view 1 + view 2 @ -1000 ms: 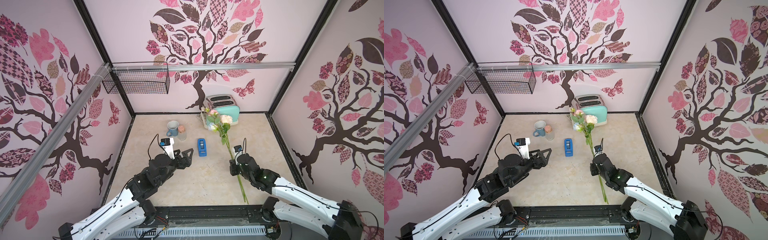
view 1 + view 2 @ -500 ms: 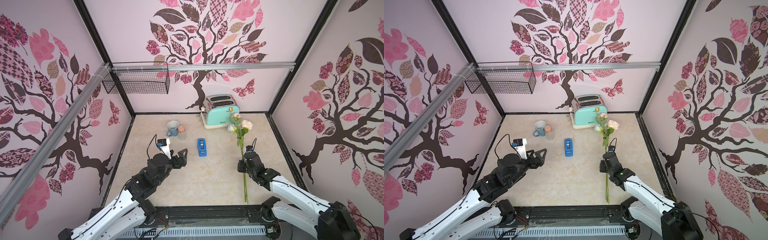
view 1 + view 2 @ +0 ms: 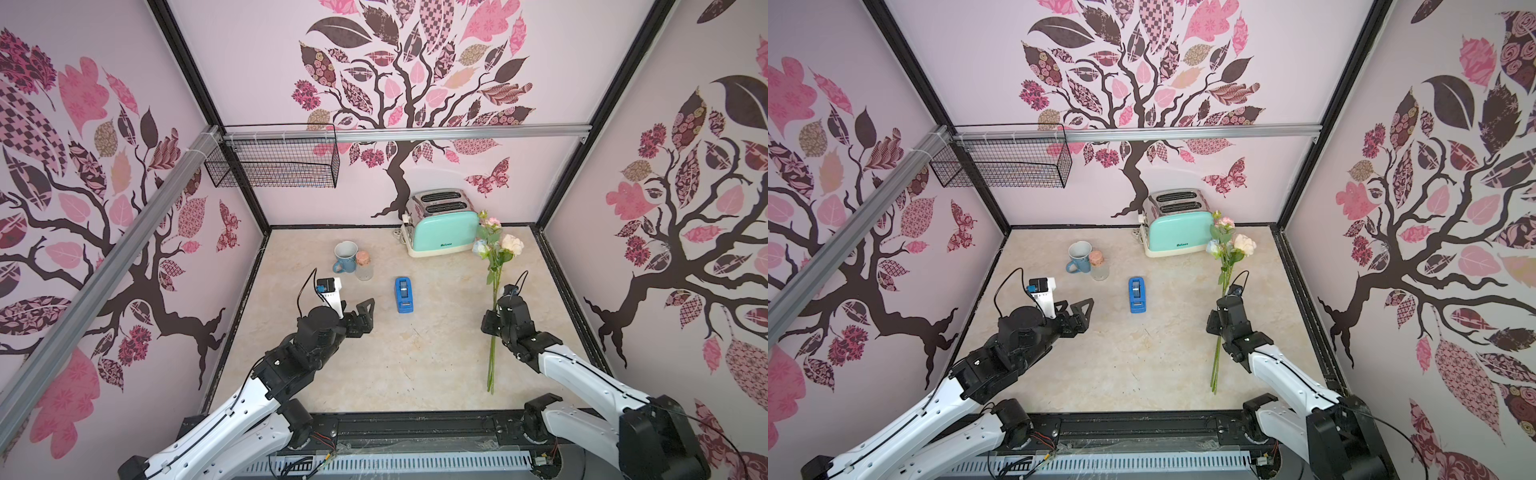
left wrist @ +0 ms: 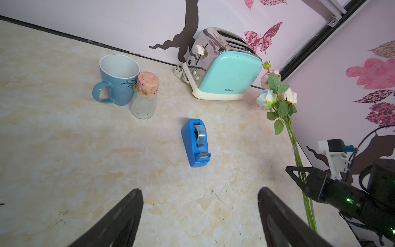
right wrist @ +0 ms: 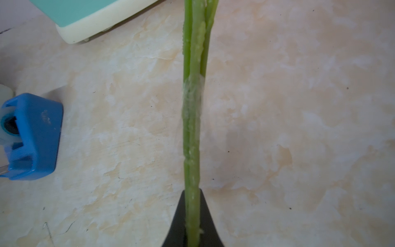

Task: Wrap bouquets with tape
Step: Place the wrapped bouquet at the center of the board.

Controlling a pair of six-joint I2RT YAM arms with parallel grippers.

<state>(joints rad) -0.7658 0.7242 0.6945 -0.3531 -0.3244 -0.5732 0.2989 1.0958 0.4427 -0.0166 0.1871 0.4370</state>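
A clear piece of tape (image 5: 192, 96) is already around the bouquet's stems, so my right gripper will lower them onto the bare tabletop below and release them.
The bouquet (image 3: 498, 245) has pale pink and cream blooms beside the toaster, and its long green stems (image 3: 492, 361) run back toward the table's front edge. My right gripper (image 3: 494, 311) is shut on the stems about halfway along. In the right wrist view the stems (image 5: 192, 128) pass between the jaws of the gripper (image 5: 192, 198), and a clear band of tape (image 5: 192, 96) is wound round them. The blue tape dispenser (image 3: 404, 294) stands mid-table. My left gripper (image 3: 360, 311) hangs open and empty left of it, also shown in the left wrist view (image 4: 199, 192).
A mint toaster (image 3: 444, 226) stands at the back wall. A blue mug (image 3: 345, 257) and a small jar with a pink lid (image 3: 364, 265) are at the back left. A wire basket (image 3: 274, 164) hangs on the rail above.
My right gripper has carried the bouquet to the right, from in front of the toaster to beside it. The left arm has drawn back a little, still open.
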